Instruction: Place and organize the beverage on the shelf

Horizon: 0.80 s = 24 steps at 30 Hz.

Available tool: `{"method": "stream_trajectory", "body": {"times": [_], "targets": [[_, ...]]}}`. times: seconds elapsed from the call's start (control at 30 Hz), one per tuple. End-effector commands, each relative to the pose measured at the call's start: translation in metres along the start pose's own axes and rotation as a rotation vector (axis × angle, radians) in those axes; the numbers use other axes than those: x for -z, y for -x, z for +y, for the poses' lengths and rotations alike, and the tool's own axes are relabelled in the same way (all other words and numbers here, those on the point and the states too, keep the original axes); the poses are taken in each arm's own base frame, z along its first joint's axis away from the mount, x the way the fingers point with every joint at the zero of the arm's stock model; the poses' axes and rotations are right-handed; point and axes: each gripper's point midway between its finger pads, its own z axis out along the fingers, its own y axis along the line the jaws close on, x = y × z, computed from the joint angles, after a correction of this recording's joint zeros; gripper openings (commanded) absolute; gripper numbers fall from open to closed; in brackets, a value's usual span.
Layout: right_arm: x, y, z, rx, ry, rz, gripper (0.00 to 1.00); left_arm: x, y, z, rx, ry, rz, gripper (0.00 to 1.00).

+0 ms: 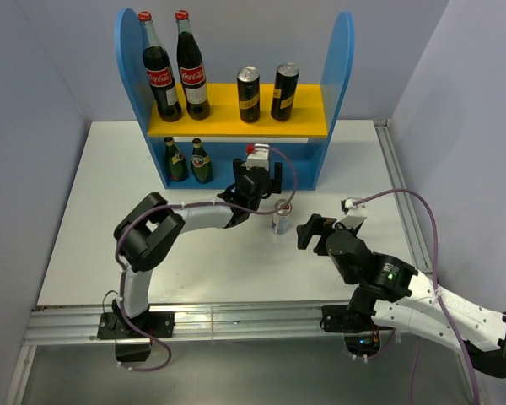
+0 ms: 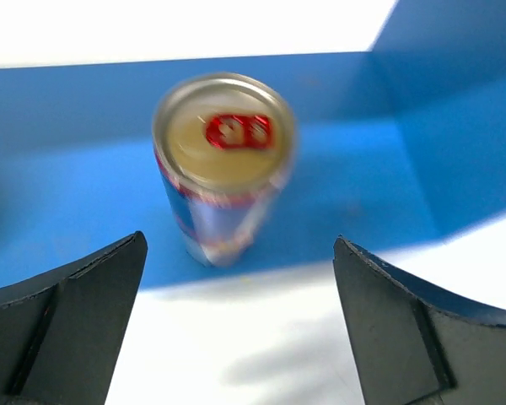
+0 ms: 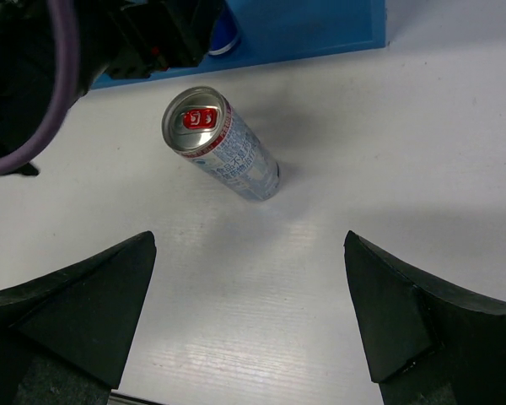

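Note:
I need to move my right gripper outward and to the left in the top view next, then lower it around the upright table can (image 3: pixel 228 150), because the can is still standing off the shelf.
The shelf (image 1: pixel 337 76) stands at the back. Its yellow upper board (image 1: pixel 223 120) holds two tall dark cans (image 1: pixel 249 94). Two green bottles (image 1: pixel 190 160) stand on the lower tier at the left. In the left wrist view one slim can (image 2: pixel 223 164) stands upright on the blue lower board (image 2: pixel 354 186). My left gripper (image 2: pixel 239 253) is open and empty just in front of it, and also shows in the top view (image 1: pixel 260 175). A second slim can (image 1: pixel 282 218) stands on the table, also seen in the right wrist view (image 3: pixel 223 156). My right gripper (image 3: pixel 249 240) is open, empty and a little short of it.
Two red-capped cola bottles (image 1: pixel 175 72) stand at the left of the upper board. The left arm (image 1: pixel 194 215) reaches across the table toward the shelf's middle. A purple cable (image 1: pixel 288 181) loops beside the table can. The table's right edge has a metal rail (image 1: pixel 401 194).

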Motion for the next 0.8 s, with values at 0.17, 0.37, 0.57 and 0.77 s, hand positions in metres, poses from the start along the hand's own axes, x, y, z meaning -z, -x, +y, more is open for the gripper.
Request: {"method": "stream_trajectory", "body": {"times": [0.17, 0.37, 0.57, 0.77], "targets": [[-0.005, 0.004, 0.005, 0.002, -0.013, -0.016, 1.0, 0.068, 0.034, 0.001, 0.052, -0.006, -0.061, 0.99], [-0.022, -0.024, 0.022, 0.052, 0.023, 0.071, 1.0, 0.133, 0.038, 0.033, 0.096, 0.037, -0.001, 0.99], [-0.05, -0.059, 0.038, 0.023, 0.024, 0.126, 1.0, 0.204, 0.05, 0.087, 0.153, 0.11, 0.055, 0.99], [-0.076, -0.06, 0.051, 0.064, -0.036, 0.106, 1.0, 0.28, 0.077, 0.128, 0.271, 0.067, 0.046, 0.99]]}}
